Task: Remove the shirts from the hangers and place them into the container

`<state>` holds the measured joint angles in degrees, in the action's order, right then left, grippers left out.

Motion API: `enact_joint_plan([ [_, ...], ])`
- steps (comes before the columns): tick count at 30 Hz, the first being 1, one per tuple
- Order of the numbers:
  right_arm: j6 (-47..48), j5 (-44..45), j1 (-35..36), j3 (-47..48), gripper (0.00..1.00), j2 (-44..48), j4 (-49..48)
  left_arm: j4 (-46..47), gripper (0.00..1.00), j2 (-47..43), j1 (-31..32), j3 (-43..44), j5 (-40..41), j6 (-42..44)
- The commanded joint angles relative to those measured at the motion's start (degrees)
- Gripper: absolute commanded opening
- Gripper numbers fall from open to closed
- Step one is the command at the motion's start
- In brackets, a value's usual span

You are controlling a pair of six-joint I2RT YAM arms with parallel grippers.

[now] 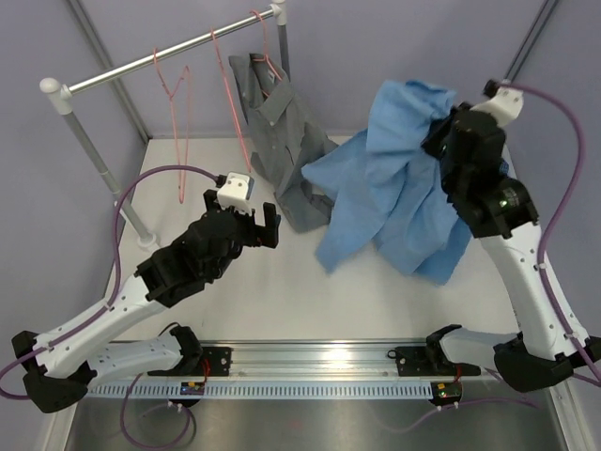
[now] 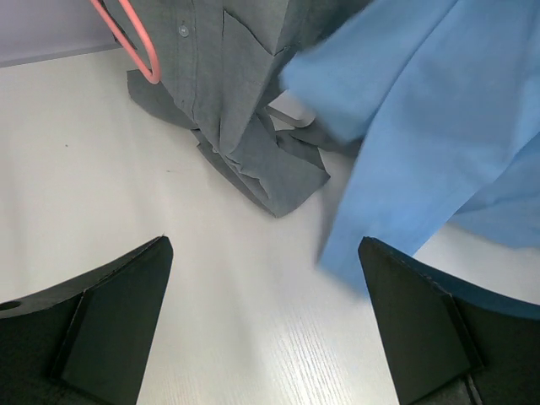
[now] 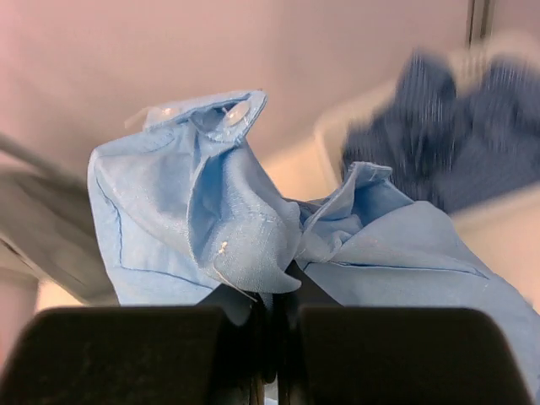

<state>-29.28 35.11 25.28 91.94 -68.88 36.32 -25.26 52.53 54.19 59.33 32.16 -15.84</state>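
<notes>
The container holding the dark blue shirt is below my right gripper and to its right in the wrist view, so I will swing that way, lower and release.
My right gripper is shut on a fold of the light blue shirt, which hangs from it above the right side of the table. The grey shirt hangs on a pink hanger at the back, its hem resting on the table. In the right wrist view a blurred dark blue shirt lies in the white container. My left gripper stands open over bare table, near the grey shirt's hem.
Two bare pink hangers hang on the metal rail, which runs across the back left on white posts. The light blue shirt's tail drapes close to my left gripper's right finger. A metal track runs along the near edge.
</notes>
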Motion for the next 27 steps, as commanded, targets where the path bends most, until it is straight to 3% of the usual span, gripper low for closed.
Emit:
enact_joint_plan([
  [1, 15.55, 3.91, -2.6, 14.98, 0.0, -6.07, -5.72, 1.7, 0.99, -1.82, -0.4, 1.23, 2.03, 0.46],
  [8, 18.73, -9.25, -10.68, 43.1, 0.0, -24.42, -16.35, 0.3, 0.99, -2.43, -0.58, 1.4, 2.55, -0.25],
  [12, 17.42, -13.65, -14.37, 50.79, 0.0, -31.39, -21.53, -0.67, 0.99, -2.87, -0.58, 1.05, 2.64, -1.47],
  [16, 14.78, -17.53, -19.64, 50.18, 0.0, -34.12, -30.75, -1.64, 0.99, -3.05, -0.67, 0.79, 2.9, -2.01],
  [18, 13.81, -17.01, -22.63, 49.74, 0.0, -35.27, -30.87, -1.73, 0.99, -3.22, -0.67, 0.7, 2.99, -2.18],
  [21, 11.79, -17.01, -26.93, 41.33, 0.0, -32.56, -32.53, -1.81, 0.99, -3.4, -0.67, 0.61, 3.08, -2.53],
  [25, 8.19, -16.92, -32.12, 19.56, 0.0, -25.44, -40.7, -1.81, 0.99, -3.14, -0.67, 0.61, 2.99, -2.53],
  [27, 5.64, -16.92, -35.45, 14.69, 0.0, -22.88, -41.06, -1.81, 0.99, -2.79, -0.67, 0.79, 2.56, -2.62],
])
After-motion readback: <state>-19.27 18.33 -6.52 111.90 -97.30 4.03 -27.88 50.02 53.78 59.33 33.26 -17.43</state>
